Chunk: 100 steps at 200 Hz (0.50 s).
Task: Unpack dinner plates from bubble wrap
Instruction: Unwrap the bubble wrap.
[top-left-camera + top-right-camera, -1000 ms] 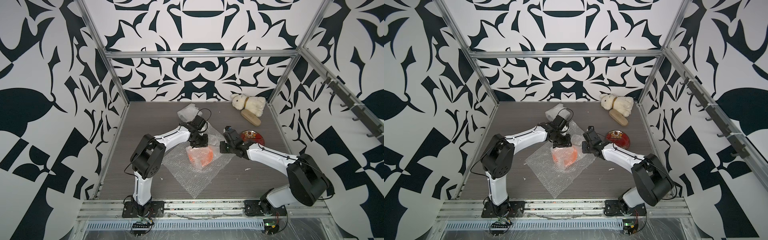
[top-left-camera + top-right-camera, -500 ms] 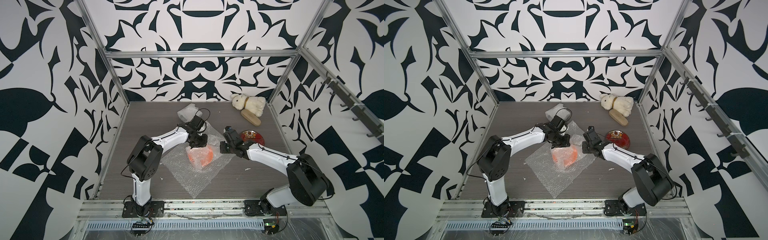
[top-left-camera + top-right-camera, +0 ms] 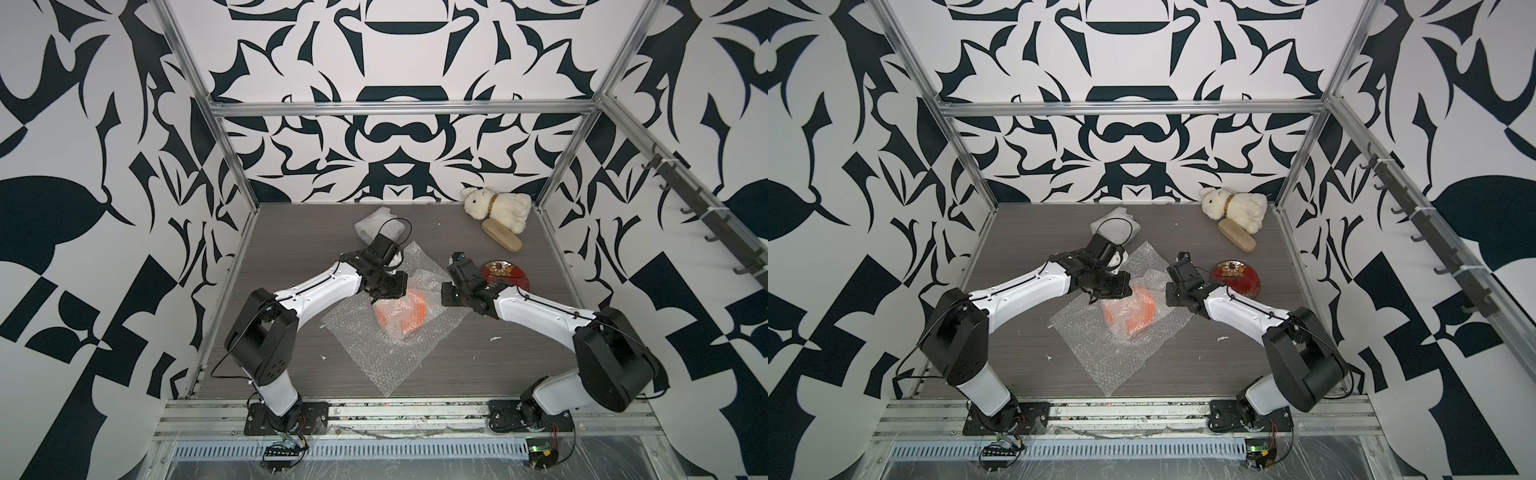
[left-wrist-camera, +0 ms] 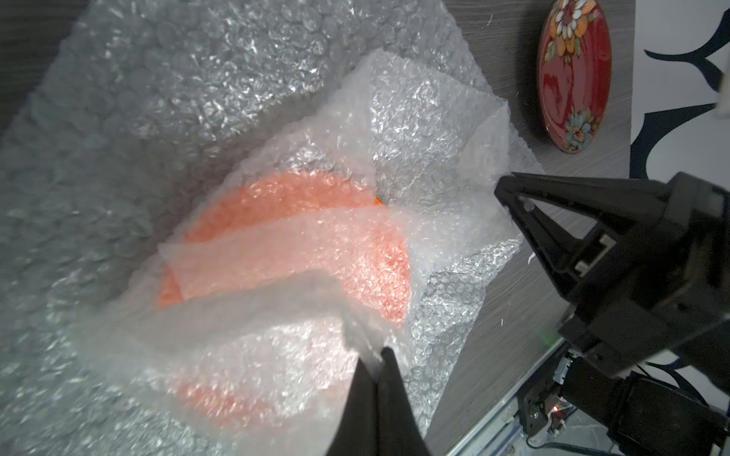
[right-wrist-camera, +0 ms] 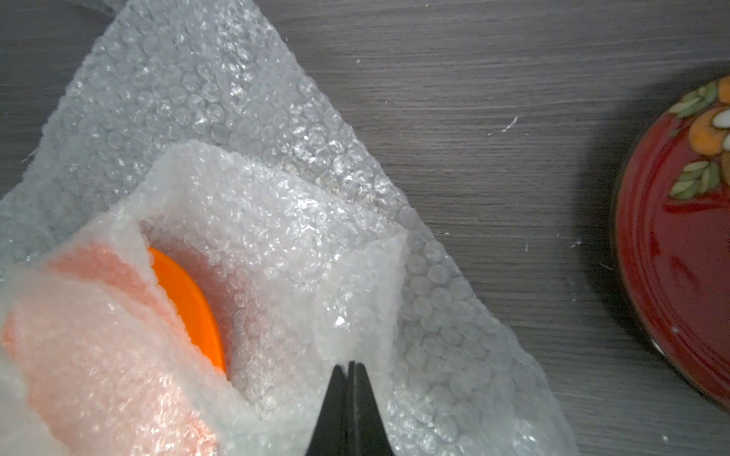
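My left gripper holds the fold of the wrap, which still covers the plate. It will next move back and down toward the wrap's edge farthest from my right gripper to let the fold go.
The bright orange dinner plate [image 3: 409, 313] lies mid-table, mostly covered by folded flaps of bubble wrap [image 3: 386, 357]; its bare rim [image 5: 185, 300] shows in the right wrist view. My left gripper [image 4: 379, 351] is shut on a fold of the wrap at the plate's far-left side, seen from above in a top view [image 3: 377, 299]. My right gripper [image 5: 349, 365] is shut on the opposite flap, at the plate's right in a top view [image 3: 442, 294]. The dark red floral plate [image 3: 505, 276] lies bare on the table, right of the right gripper.
A crumpled bundle of bubble wrap [image 3: 380, 226] sits behind the left arm. A white plush rabbit [image 3: 498, 208] and a tan wooden brush [image 3: 500, 239] lie at the back right corner. Patterned walls enclose the table [image 3: 291, 249] on three sides.
My left gripper has shut on the fold of wrap at the plate's left side. The right arm and its grip look unchanged.
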### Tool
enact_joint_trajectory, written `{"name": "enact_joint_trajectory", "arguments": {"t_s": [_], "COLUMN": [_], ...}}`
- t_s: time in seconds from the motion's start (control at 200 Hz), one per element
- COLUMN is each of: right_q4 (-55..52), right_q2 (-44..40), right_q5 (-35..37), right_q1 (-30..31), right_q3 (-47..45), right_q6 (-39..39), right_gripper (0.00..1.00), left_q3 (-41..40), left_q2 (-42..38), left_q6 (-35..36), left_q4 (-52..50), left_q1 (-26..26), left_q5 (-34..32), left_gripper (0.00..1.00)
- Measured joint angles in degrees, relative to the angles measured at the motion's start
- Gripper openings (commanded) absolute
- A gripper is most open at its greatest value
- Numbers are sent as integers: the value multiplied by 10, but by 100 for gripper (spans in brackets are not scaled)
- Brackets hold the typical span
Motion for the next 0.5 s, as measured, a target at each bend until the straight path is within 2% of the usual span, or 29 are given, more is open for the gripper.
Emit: {"name": "enact_joint_trajectory", "arguments": {"t_s": [0.5], "right_q4": [-6], "right_q2": [10], "right_q5": [3], "right_q1": [-4], "right_q3": [0], "right_q6": [0], "right_gripper": [0], "left_q3": [-84], "left_q2": [-106], "left_q6": [5], "left_q4": [-35], "left_q1": [1], "left_q5": [-40], "left_gripper": [0]}}
